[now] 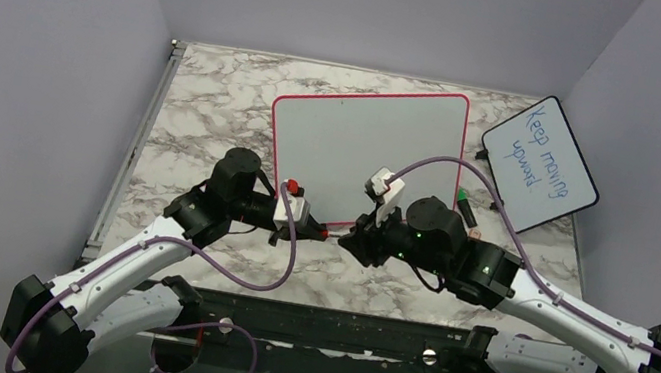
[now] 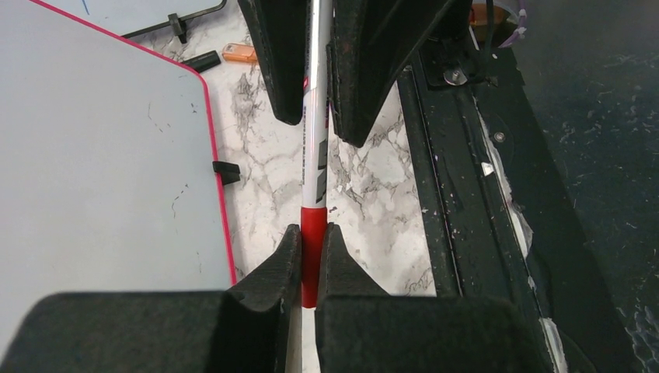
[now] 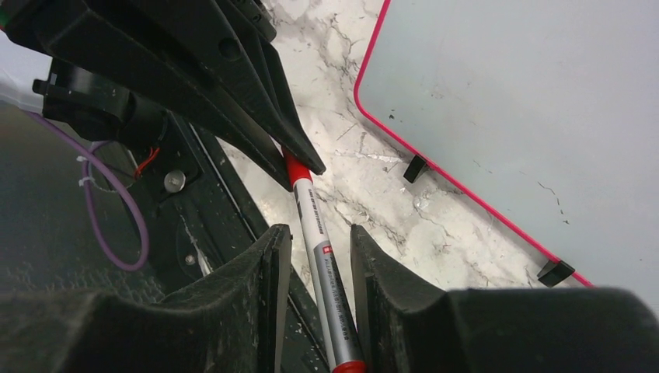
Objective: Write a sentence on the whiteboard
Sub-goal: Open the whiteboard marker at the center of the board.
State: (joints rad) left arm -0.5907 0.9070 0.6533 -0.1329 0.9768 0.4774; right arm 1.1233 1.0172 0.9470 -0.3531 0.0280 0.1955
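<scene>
My left gripper is above the free part of the bare marble between whiteboard [image 1: 368,147] and bar, but the red cap is still on the marker, so it's too early to go down and let go of the cap there; the marker needs to be pulled out of it first.
The whiteboard [image 1: 368,147] with the red-pink frame lies flat on the marble table. Its surface is blank and no red sentence shows; it also appears in the left wrist view [image 2: 93,155] and the right wrist view [image 3: 528,101]. A white marker [image 2: 315,155] with a red cap hangs in the air between both grippers, near the board's front edge. My left gripper [image 2: 312,229] is shut on the red cap. My right gripper [image 3: 320,229] straddles the marker's barrel [image 3: 319,249] with its jaws apart. In the top view the two grippers meet tip to tip, left [image 1: 321,231] and right [image 1: 356,242].
A smaller black-framed board [image 1: 541,166] with blue writing "Keep moving upward" leans at the back right. A green-capped marker [image 1: 465,206] and a small orange piece [image 1: 478,231] lie right of the whiteboard. A black rail [image 1: 334,324] runs along the table's near edge.
</scene>
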